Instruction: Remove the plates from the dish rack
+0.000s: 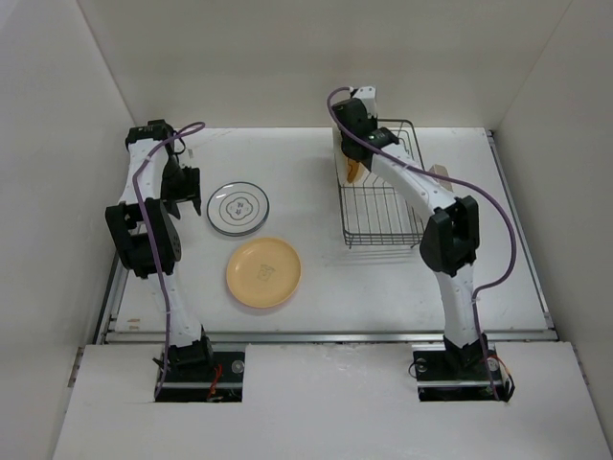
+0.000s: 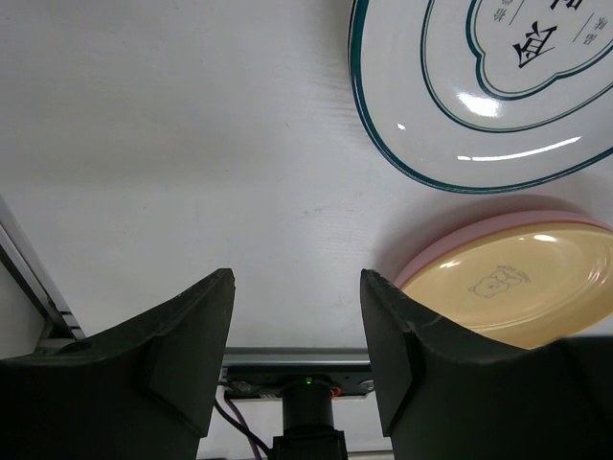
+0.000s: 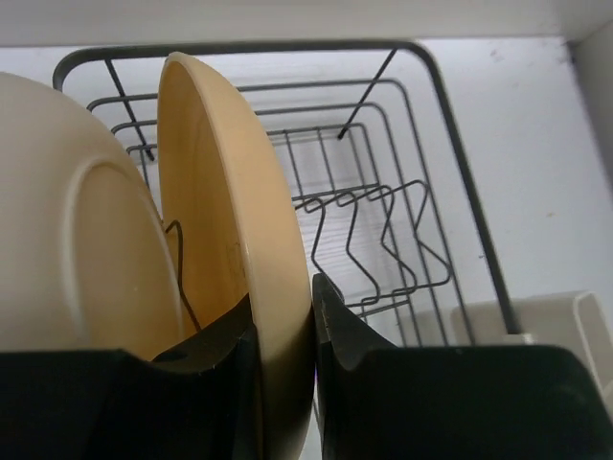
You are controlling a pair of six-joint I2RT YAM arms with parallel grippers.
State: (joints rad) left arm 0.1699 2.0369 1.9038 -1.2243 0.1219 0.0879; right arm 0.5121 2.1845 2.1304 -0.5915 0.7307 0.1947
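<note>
I will lift my right gripper, then move it back and down over the flat-lying yellow-orange plate [image 1: 263,272] to let go, because that's to its left in the top view.
The dark wire dish rack [image 1: 383,206] stands at the back right. In it a yellow-orange plate [image 3: 215,192] stands on edge, with a cream plate [image 3: 67,240] just to its left. My right gripper [image 3: 284,307] is shut on the yellow-orange plate's rim, one finger against each face. On the table lie a white plate with dark rings [image 1: 238,208] and a yellow-orange plate [image 1: 263,272]; the left wrist view shows the latter [image 2: 536,287] resting on a pink plate [image 2: 450,251]. My left gripper [image 2: 297,287] hangs open, holding nothing, left of the ringed plate [image 2: 498,105].
The rack's wire dividers [image 3: 383,220] to the right of the gripped plate hold nothing. A cream cup holder [image 3: 546,321] sits on the rack's right side. White walls enclose the table on three sides. A metal rail [image 2: 297,359] runs along the near table edge.
</note>
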